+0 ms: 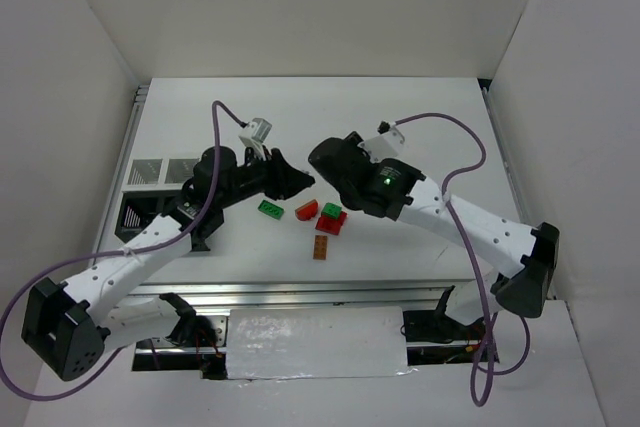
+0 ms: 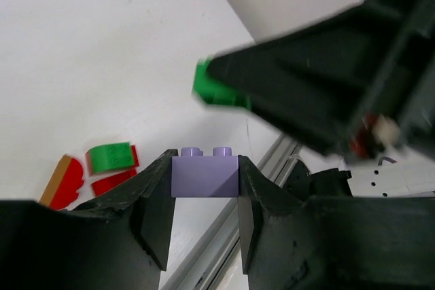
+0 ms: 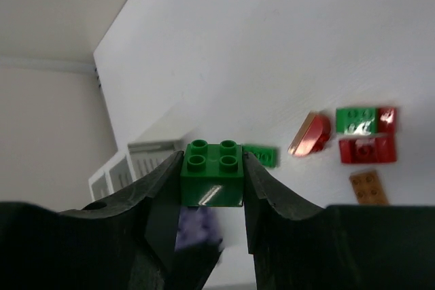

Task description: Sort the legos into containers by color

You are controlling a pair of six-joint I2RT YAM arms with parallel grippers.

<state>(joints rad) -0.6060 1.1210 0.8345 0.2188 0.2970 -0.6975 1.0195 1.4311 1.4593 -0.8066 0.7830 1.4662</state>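
My left gripper will next move the lavender brick (image 2: 205, 173) over the opening of the nearer white bin and let it go, because that bin is to the gripper's left in the top view.
My left gripper (image 2: 205, 185) is shut on a lavender brick (image 2: 205, 173) and holds it above the table. My right gripper (image 3: 212, 191) is shut on a green two-by-two brick (image 3: 212, 171), also in the air. In the top view the left gripper (image 1: 298, 183) and right gripper (image 1: 318, 169) nearly meet tip to tip. The green brick (image 2: 216, 89) shows blurred in the left wrist view, the lavender brick (image 3: 197, 229) blurred in the right wrist view. On the table lie a flat green lego (image 1: 270, 209), a red curved lego (image 1: 306, 210), a green lego (image 1: 331, 209) on red legos (image 1: 330, 224), and an orange-brown lego (image 1: 320, 246).
The containers stand at the table's left: white bins (image 1: 160, 172) behind, black bins (image 1: 135, 215) in front, partly hidden by the left arm. The white bins (image 3: 136, 161) also show in the right wrist view. A metal rail (image 1: 300, 292) runs along the near edge.
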